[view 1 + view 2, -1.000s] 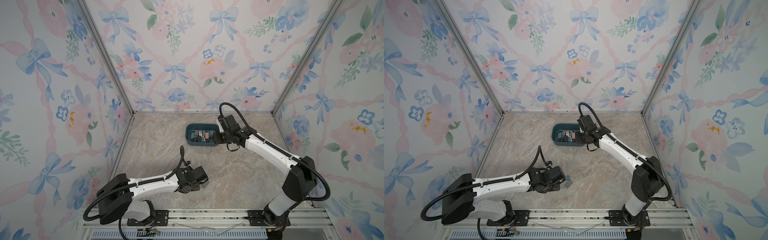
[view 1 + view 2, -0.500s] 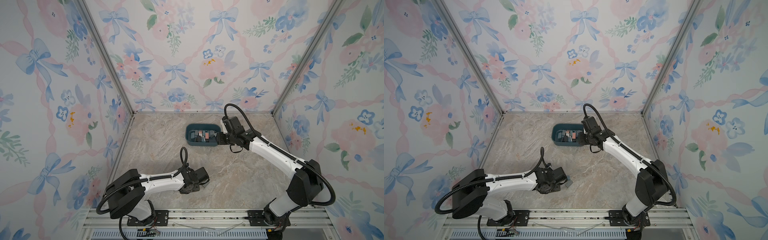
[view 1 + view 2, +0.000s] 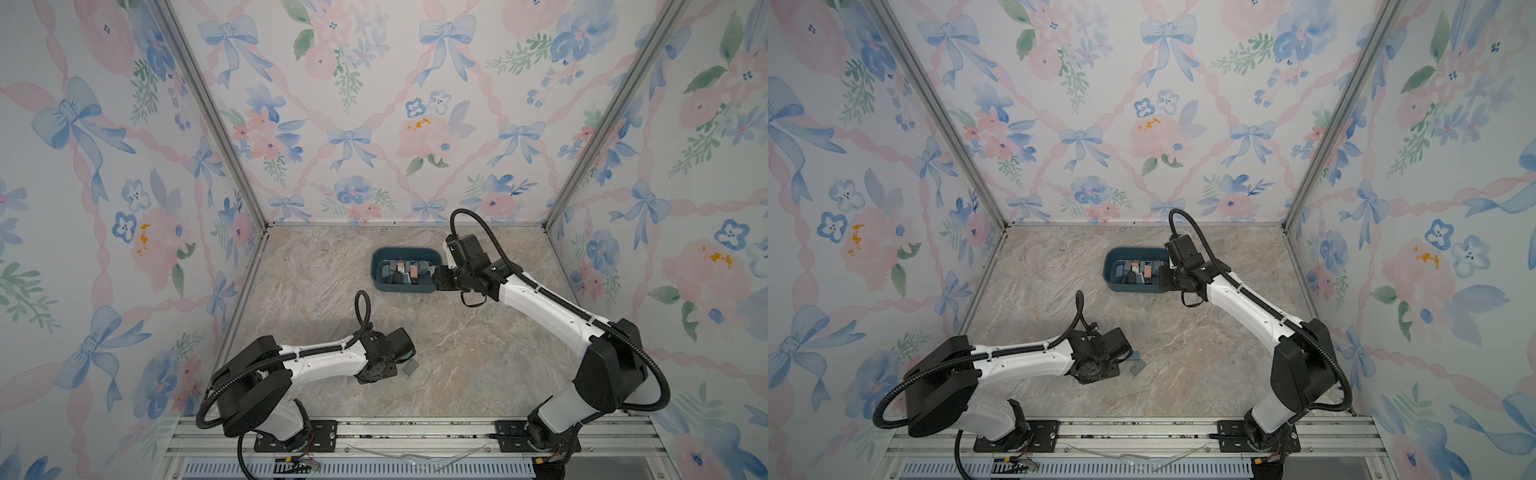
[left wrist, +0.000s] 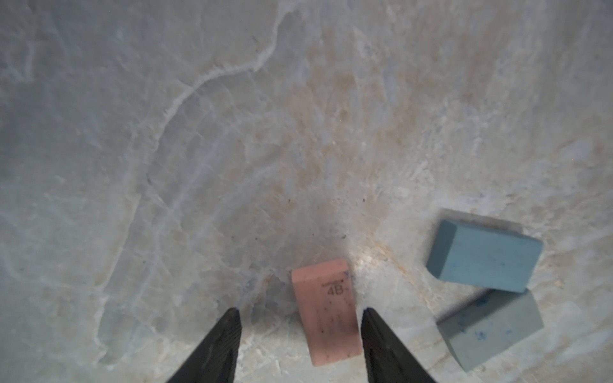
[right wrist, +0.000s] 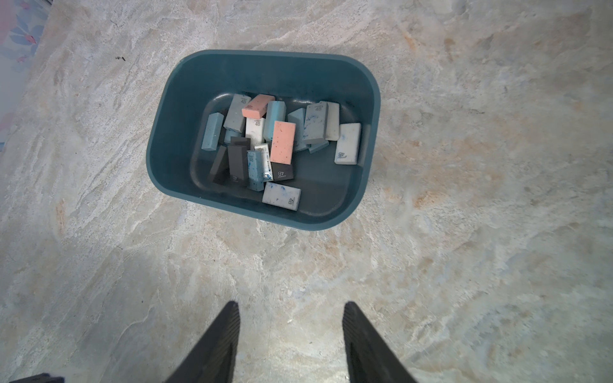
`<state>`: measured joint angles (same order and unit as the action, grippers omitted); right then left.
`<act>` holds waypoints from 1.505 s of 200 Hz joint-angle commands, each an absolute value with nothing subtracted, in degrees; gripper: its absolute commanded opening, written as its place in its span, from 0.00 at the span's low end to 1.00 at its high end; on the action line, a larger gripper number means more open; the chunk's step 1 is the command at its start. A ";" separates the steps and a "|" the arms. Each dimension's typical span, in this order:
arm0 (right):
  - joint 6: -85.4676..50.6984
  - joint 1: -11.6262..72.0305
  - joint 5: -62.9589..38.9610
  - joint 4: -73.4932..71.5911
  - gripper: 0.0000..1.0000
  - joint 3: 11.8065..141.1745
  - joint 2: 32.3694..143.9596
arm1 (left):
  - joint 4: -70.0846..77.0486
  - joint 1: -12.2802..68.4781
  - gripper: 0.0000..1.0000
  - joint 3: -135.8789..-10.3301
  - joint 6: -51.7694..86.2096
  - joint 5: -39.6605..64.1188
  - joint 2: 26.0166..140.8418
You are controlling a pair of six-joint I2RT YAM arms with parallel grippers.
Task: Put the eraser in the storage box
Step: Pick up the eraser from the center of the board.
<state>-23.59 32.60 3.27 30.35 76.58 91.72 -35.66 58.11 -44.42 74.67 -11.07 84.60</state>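
Note:
The left gripper shifts sideways toward the blue and grey erasers next, as the pink eraser lies off-center between my fingers. It then closes across the pink eraser's long sides.
A pink eraser [image 4: 326, 311] marked 4B lies flat on the marble table between the fingers of my left gripper [image 4: 299, 311], which is open. The eraser sits nearer one finger, and a clear gap shows only on the other side. A blue eraser [image 4: 484, 255] and a grey eraser [image 4: 491, 328] lie just beside it; the grey eraser [image 3: 410, 368] also shows in both top views. The storage box [image 5: 159, 142], a teal tub, holds several erasers. My right gripper [image 5: 291, 304] is open and empty, hovering over bare table just outside the storage box [image 3: 376, 270].
Floral walls enclose the marble table [image 3: 478, 353] on three sides. A metal rail [image 3: 415, 432] with both arm bases runs along the near edge. The left arm [image 3: 324, 359] lies low across the near-left part of the table.
The left arm's shoulder and upper link have swung inward while its gripper stays over the erasers, jaws a little wider. The right wrist has shifted slightly to the right beside the box.

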 commanded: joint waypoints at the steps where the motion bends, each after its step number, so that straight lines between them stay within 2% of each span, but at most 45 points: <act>1: -24.27 31.88 2.99 29.72 0.53 75.61 90.18 | -35.18 57.87 0.61 -45.60 75.06 -11.03 84.99; 42: -24.56 31.47 2.90 29.40 0.53 74.85 90.00 | -33.58 57.66 0.65 -46.14 75.06 -10.09 86.77; 89: -24.70 31.10 2.90 29.46 0.53 74.16 89.57 | -33.58 57.66 0.63 -46.01 75.76 -8.99 88.74; 135: -24.70 31.03 2.90 29.43 0.53 73.50 89.49 | -33.66 57.81 0.50 -45.18 76.07 -8.58 89.38; 196: -24.89 31.03 2.62 29.46 0.53 73.70 89.52 | -33.78 58.09 0.28 -44.29 76.05 -9.01 89.03; 255: -25.17 31.03 2.70 29.52 0.53 73.33 89.47 | -33.75 58.10 0.15 -44.60 75.50 -9.24 89.08; 301: -25.09 31.05 2.81 29.62 0.53 73.39 89.21 | -33.79 58.26 0.09 -44.75 75.43 -9.81 88.17</act>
